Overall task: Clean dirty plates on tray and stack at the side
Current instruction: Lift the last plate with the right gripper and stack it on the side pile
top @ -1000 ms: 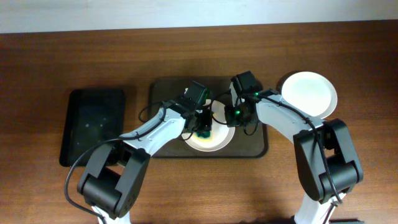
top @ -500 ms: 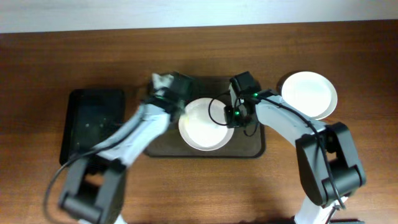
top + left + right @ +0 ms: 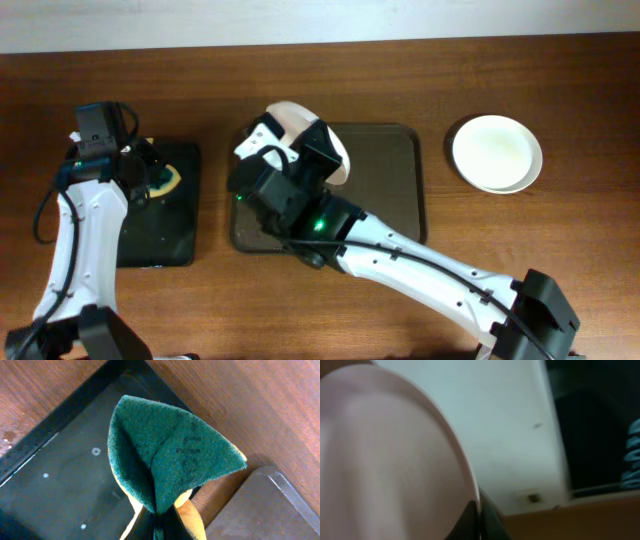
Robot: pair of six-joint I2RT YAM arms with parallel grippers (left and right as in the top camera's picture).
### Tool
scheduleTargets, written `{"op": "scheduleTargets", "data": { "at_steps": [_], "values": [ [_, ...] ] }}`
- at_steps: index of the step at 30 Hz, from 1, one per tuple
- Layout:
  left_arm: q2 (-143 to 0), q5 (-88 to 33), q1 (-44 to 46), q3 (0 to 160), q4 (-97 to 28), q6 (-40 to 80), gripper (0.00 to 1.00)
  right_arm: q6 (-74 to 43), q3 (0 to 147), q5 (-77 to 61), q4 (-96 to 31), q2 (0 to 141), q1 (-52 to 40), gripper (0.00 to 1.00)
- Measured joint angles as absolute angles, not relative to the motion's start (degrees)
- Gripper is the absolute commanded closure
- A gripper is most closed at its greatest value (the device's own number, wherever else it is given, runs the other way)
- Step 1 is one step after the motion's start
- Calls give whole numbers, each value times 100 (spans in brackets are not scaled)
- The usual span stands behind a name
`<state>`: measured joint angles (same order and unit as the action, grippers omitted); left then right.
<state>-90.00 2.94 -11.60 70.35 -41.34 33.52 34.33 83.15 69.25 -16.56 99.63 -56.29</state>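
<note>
The black tray below my left gripper is otherwise empty. Next I will move my left gripper down to that tray's bare bottom and let go of the green and yellow cloth there.
My right gripper (image 3: pixel 308 162) is shut on the rim of a white plate (image 3: pixel 312 135) and holds it tilted on edge, high above the left part of the big brown-grey tray (image 3: pixel 385 180). In the right wrist view the plate (image 3: pixel 390 460) fills the left side, pinched in the jaws (image 3: pixel 479 515). My left gripper (image 3: pixel 150 180) is shut on a green and yellow cloth (image 3: pixel 170 455) over the small black tray (image 3: pixel 160 235). Another white plate (image 3: pixel 497 152) rests on the table at the right. The big tray holds no plate.
In the left wrist view the black tray (image 3: pixel 65 475) lies under the cloth and a corner of the brown tray (image 3: pixel 260 505) shows at lower right. My right arm (image 3: pixel 420 265) stretches across the table's front right.
My left arm swung from the plate on the big tray out to the black tray, carrying the cloth. My right arm lifted the plate off the tray and tilted it up.
</note>
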Motion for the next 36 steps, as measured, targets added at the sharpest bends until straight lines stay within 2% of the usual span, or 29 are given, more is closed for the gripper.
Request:
{"op": "scheduleTargets", "data": {
  "at_steps": [4,9,10,11,12,13,14,16,18,22,24,26,29,31,33,36],
  "values": [
    [-9474,276,-1155,7035,-4117,3352,100,5216,8315,7658,-576,9950,-5892,96],
    [-9918,276,-1170,7035,-4064,3352,99,5859,8315,7913,-548,9948,-5942,96],
    [-10031,274,-1197,7035,-4056,3352,86,5887,8315,7937,-548,9948,-5942,96],
    [-10143,279,-1245,7035,-4053,3352,81,5900,8315,7959,-548,9948,-5942,96],
    [-10226,276,-1299,7035,-4053,3332,80,5916,8315,7970,-548,9948,-5942,96],
    [-10285,276,-1367,7035,-4053,3378,73,5920,8315,7970,-548,9948,-5942,96],
    [-10309,276,-1433,7035,-4053,3387,58,5920,8315,7972,-548,9948,-5942,96],
    [-10309,274,-1566,7035,-4047,3393,45,5916,8315,7972,-548,9948,-5942,96],
    [-10309,176,-1669,7035,-4045,3417,41,5828,8315,7972,-548,9948,-5940,96],
    [-10304,-360,-1782,7041,-4042,3260,41,5441,8315,7972,-548,9948,-5865,96],
    [-10171,-655,-1780,7041,-4045,3170,38,5214,8315,7975,-548,9948,-5730,96],
    [-9773,-812,-1780,7043,-4058,3107,0,5072,8315,7977,-548,9948,-5658,96],
    [-9043,-910,-1782,7089,-4095,3070,0,4628,8335,7950,-812,9948,-5651,96],
    [-8823,-937,-1780,7131,-4095,3065,0,3509,8392,7456,-2338,9920,-5599,96],
    [-8818,-969,-1780,7137,-4123,3065,1,2617,8344,5977,-3675,9946,-5332,96],
    [-8818,-969,-1780,7137,-4121,3065,1,1107,8324,5610,-4007,10016,-4989,96]
  ]
}}
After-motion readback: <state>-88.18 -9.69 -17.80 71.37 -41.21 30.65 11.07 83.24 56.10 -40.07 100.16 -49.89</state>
